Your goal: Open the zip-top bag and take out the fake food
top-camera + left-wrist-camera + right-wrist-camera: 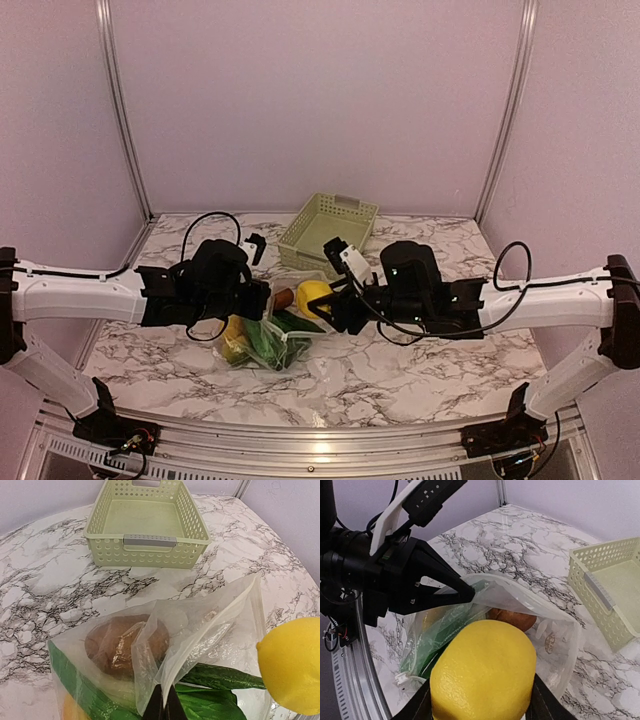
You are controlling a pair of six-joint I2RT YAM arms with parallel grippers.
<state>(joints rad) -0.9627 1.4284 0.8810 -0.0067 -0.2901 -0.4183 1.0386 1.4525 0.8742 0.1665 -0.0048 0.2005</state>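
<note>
I need to lift my right gripper outward over the basket's empty bottom next, then lower it and let go of the yellow lemon (482,672), because the basket is outward of the gripper.
The clear zip-top bag (270,340) lies on the marble table between the arms, its mouth open. My left gripper (164,707) is shut on the bag's upper lip (200,635) and holds it up. Inside show a brown piece (117,645), green leafy vegetable (215,697), green pod (222,677) and an orange-yellow mango (235,335). My right gripper (480,705) is shut on the yellow lemon (482,672), held just above the bag's mouth; the lemon also shows in the top view (313,296) and the left wrist view (292,665).
A pale green slotted basket (328,222) stands empty at the back of the table, behind the bag; it also shows in the left wrist view (147,522) and right wrist view (610,587). Marble tabletop lies around it.
</note>
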